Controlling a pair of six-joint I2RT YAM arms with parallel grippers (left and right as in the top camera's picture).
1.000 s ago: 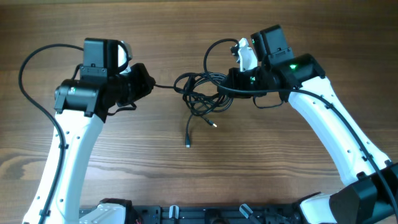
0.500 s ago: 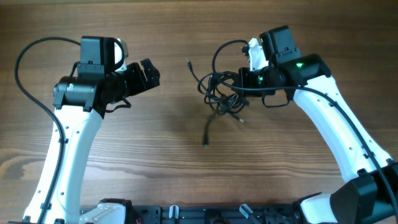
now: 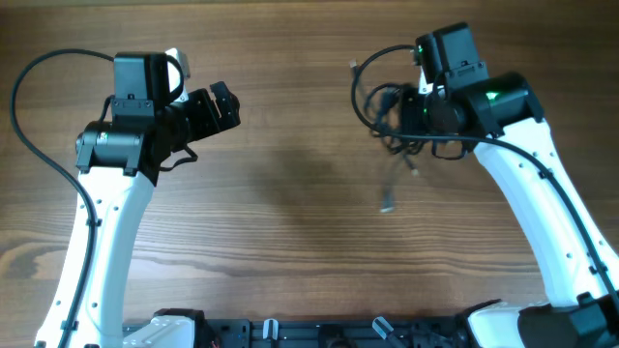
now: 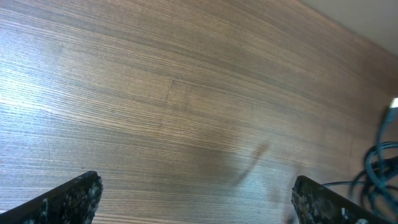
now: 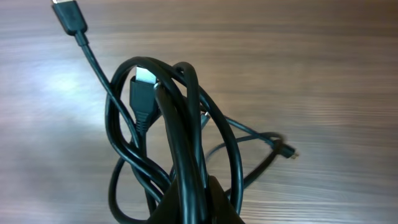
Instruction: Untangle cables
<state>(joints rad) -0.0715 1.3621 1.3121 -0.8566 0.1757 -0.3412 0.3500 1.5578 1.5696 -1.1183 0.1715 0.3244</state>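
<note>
My right gripper is to carry the cables down next, and it should turn toward the wood between the arms.
The cables [image 3: 385, 104] are a tangle of thin black loops, lifted off the wooden table by my right gripper [image 3: 414, 110], which is shut on them. One plug end [image 3: 387, 205] dangles below the bundle and another end [image 3: 354, 66] sticks out at the upper left. In the right wrist view the cables [image 5: 166, 124] loop over the closed fingers [image 5: 186, 208], with a plug [image 5: 67, 14] at the top left. My left gripper [image 3: 224, 106] stands open and empty, well to the left of the bundle. In the left wrist view its fingertips [image 4: 69, 198] are spread wide over bare wood, and the cables [image 4: 380, 169] show only at the right edge.
The wooden table [image 3: 290, 222] lies between the two arms. A thick black wire [image 3: 39, 106] arcs from the left arm. A dark rail [image 3: 319, 333] runs along the near edge.
My left gripper has opened, let go of a cable end and drawn back left. My right gripper has carried the bundle right and farther back, lifting it a little higher.
</note>
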